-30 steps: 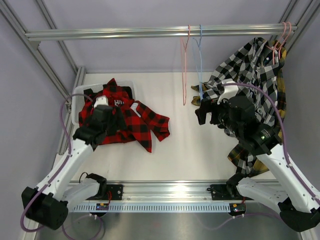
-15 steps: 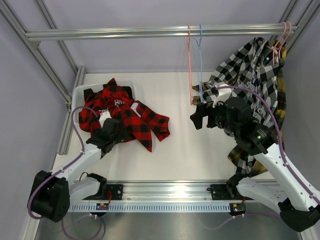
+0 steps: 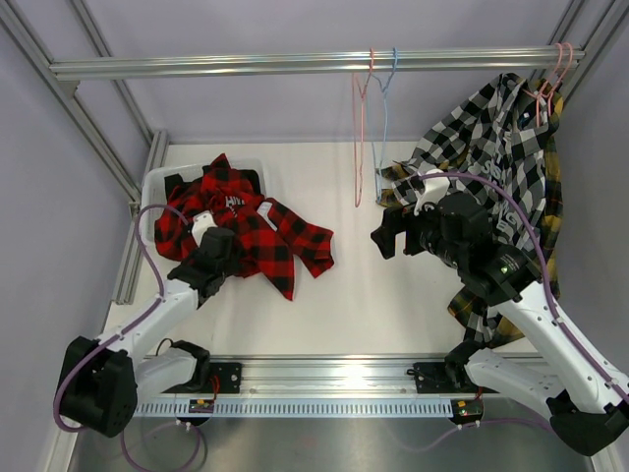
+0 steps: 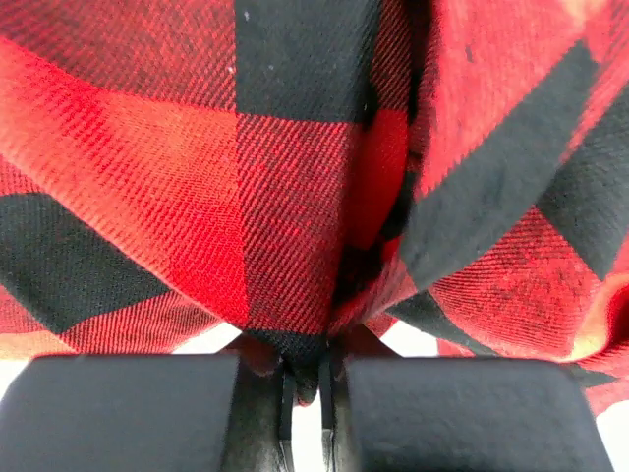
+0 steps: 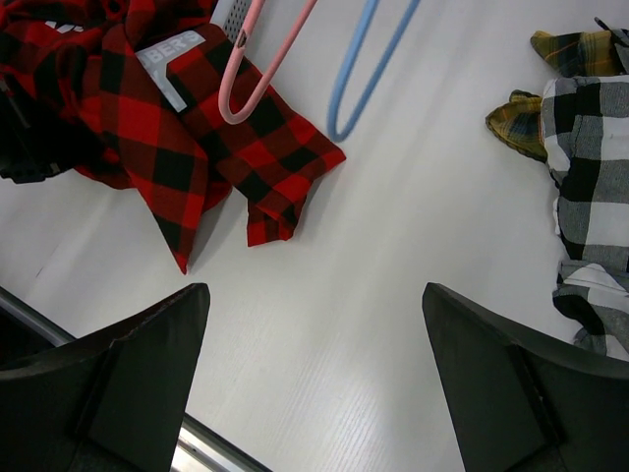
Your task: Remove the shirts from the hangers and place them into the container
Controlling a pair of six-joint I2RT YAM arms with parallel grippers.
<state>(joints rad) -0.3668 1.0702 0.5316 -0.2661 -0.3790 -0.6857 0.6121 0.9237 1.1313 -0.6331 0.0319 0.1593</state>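
Note:
The white container lies outward of the left gripper, so the gripper will next carry the fold up and outward, then down into the container to release it.
The red-and-black plaid shirt [image 3: 265, 236] lies half in the white container [image 3: 149, 192] and half spilled onto the table at its right. Black cloth [image 3: 250, 181] shows under it in the container. My left gripper [image 3: 209, 261] sits at the shirt's near edge, shut on a fold of the red plaid [image 4: 295, 177], which is pinched between the fingertips [image 4: 303, 379]. My right gripper [image 3: 386, 234] hovers open over bare table [image 5: 314, 364], holding nothing. A black-and-white check shirt [image 3: 496, 138] hangs at the right on a pink hanger [image 3: 552, 74], with yellow plaid [image 3: 556, 187] behind it.
Two bare hangers, pink [image 3: 361, 138] and blue [image 3: 383, 118], dangle from the overhead bar [image 3: 246, 66] just beyond my right gripper. The hanging shirts hang behind my right arm. A metal rail [image 3: 324, 369] runs along the near table edge.
My left gripper has come down onto the plaid shirt's near edge and shut on it. The right gripper edged left. The bare hangers are swinging.

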